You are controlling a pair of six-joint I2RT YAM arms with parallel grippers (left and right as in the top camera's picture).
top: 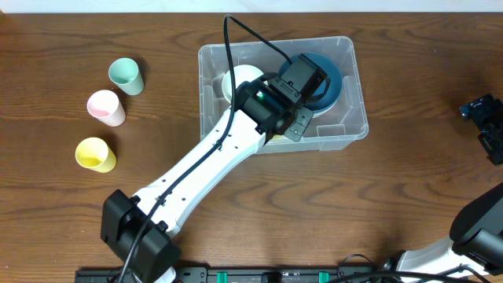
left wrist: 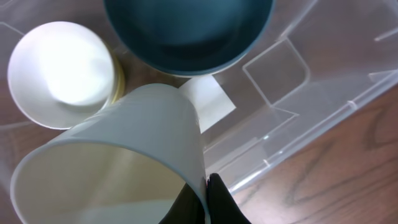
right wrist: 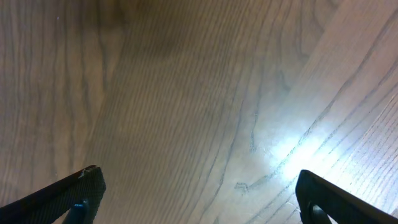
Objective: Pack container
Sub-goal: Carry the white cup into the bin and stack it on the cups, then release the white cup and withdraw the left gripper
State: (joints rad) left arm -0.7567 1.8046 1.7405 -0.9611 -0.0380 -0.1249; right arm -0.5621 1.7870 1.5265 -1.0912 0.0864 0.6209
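Note:
My left gripper will bring the white cup point(left wrist: 143, 137) down into the container point(top: 355, 126), so that it goes next to the dark blue bowl and the white bowl.
The clear plastic container point(top: 355, 126) stands at the table's top centre, and my left arm point(top: 228, 141) reaches into it from the lower left. In the left wrist view my left gripper point(left wrist: 206, 198) is shut on the rim of a white cup point(left wrist: 143, 137), held tilted above the container's floor. Inside the container lie a dark blue bowl point(left wrist: 186, 31) and a white bowl point(left wrist: 59, 71) with something yellow beneath it. A white label point(left wrist: 211, 102) shows on the base. My right gripper point(right wrist: 199, 199) is open over bare wood at the far right point(top: 489, 118).
Three small cups stand on the table left of the container: a green cup point(top: 126, 75), a pink cup point(top: 106, 108) and a yellow cup point(top: 95, 155). The container's clear wall point(left wrist: 323, 106) runs close to the held cup on its right.

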